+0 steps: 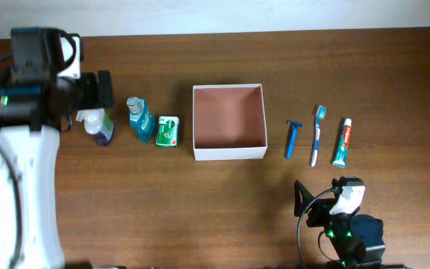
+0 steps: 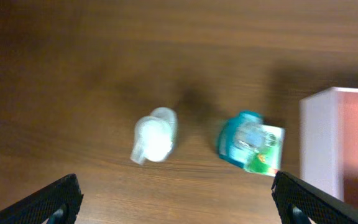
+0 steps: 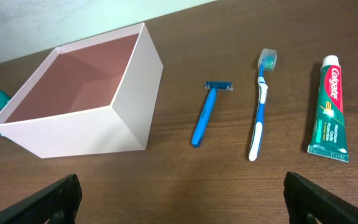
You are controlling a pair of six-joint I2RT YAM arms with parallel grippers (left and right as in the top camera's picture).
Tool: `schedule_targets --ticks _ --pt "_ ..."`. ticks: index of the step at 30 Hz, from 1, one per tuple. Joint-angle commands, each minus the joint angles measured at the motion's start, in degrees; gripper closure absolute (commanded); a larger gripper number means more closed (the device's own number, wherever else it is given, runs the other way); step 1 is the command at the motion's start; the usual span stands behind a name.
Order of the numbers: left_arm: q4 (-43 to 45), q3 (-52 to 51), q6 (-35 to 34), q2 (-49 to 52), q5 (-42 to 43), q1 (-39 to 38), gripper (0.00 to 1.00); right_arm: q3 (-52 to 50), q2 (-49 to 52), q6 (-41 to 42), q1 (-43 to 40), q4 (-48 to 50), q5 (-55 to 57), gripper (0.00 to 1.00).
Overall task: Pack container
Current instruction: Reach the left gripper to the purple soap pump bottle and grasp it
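Note:
My left gripper is open and next needs to go down onto the white top of the soap pump bottle [image 1: 90,117] [image 2: 154,138], because the soap pump bottle stands upright with that top facing my fingers.
The container [image 1: 228,152] is a square white-walled box with a pinkish-brown inside at the table's middle; it also shows in the right wrist view [image 3: 86,130] and at the right edge of the left wrist view [image 2: 319,137]. Left of it stand a green box [image 1: 168,131], a teal mouthwash bottle [image 1: 140,119] and a purple soap pump bottle with a white top. Right of it lie a blue razor [image 1: 293,139], a toothbrush [image 1: 316,134] and a toothpaste tube [image 1: 342,142]. My left gripper [image 2: 178,202] is open, high above the soap pump bottle [image 2: 155,134] and mouthwash [image 2: 241,140]. My right gripper [image 3: 179,199] is open and empty near the front edge.
The brown wooden table [image 1: 230,217] fills the view, with a pale wall strip along the far edge. The left arm's white link [image 1: 21,194] stretches over the table's left side. The right arm's base [image 1: 346,232] sits at the front right.

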Motion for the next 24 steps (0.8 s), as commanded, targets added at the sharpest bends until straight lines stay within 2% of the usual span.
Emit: schedule_targets --ticks 1,9,17,24 --pt "0.1 1.2 -0.4 7.0 -0.5 4.9 0.00 -0.3 -0.4 -0.3 -0.4 0.0 0.3 0.01" --pt "0.6 1.2 2.4 15.7 0.2 7.7 0.01 -0.3 -0.4 -0.3 -0.4 0.0 0.3 0.01" --pt "2.6 1.2 8.5 22.3 4.2 7.7 0.01 -0.3 -0.4 -0.3 -0.4 0.0 0.3 0.01" --pt "3.9 1.2 8.7 25.2 4.3 7.6 0.02 -0.3 -0.4 -0.3 -0.4 0.0 0.3 0.01"
